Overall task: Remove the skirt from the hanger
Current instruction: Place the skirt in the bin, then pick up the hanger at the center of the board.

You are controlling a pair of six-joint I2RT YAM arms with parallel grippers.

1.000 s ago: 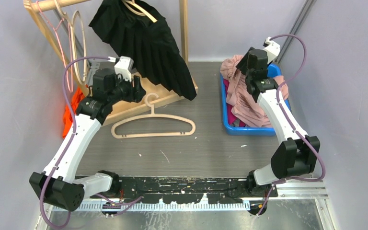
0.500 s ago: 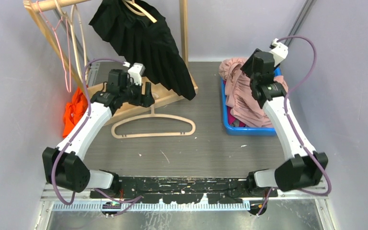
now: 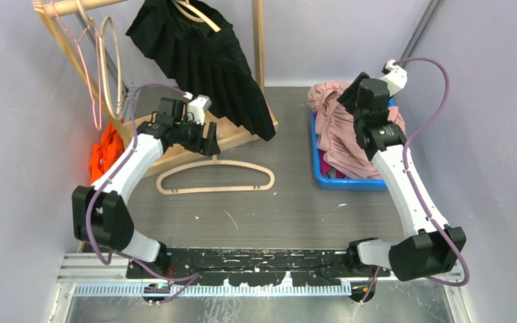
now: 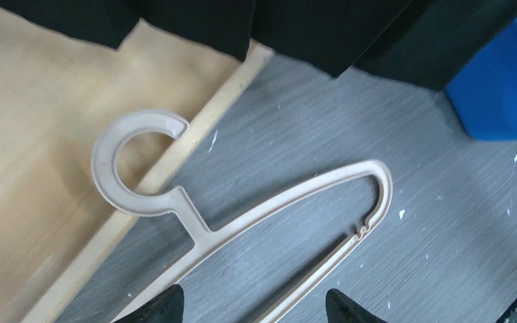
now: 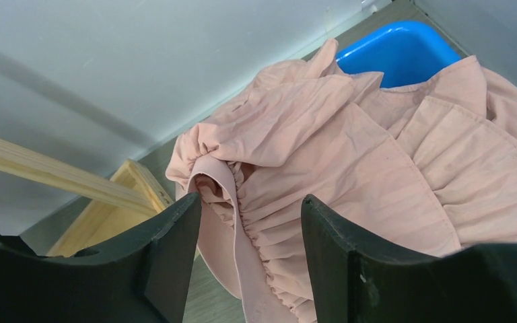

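Note:
I should next lower my left gripper onto the bar at the hook's stem (image 3: 215,161) (image 4: 205,237), since the bare beige hanger is lying under the gripper's open fingers, with its hook resting on the edge of the rack's wooden base.
A black pleated skirt (image 3: 202,64) hangs on a beige hanger (image 3: 198,15) from the wooden rack's top bar; its hem shows along the top of the left wrist view (image 4: 296,33). My left gripper (image 3: 209,140) is open and empty, low over the table below the skirt's hem, above a bare beige hanger (image 3: 215,176) lying flat, also in the left wrist view (image 4: 242,215). My right gripper (image 3: 351,94) is open and empty, above pink clothes (image 3: 343,134) in the blue bin (image 3: 350,183). The pink cloth (image 5: 350,155) lies beyond its fingers.
The wooden rack (image 3: 259,40) stands at the back left with a wooden base board (image 3: 175,151); spare hangers (image 3: 104,67) hang on its left end. An orange cloth (image 3: 104,155) lies at the left wall. Grey walls close in on both sides.
My left gripper has moved down toward the bare hanger. My right gripper has lifted and drawn slightly right above the bin.

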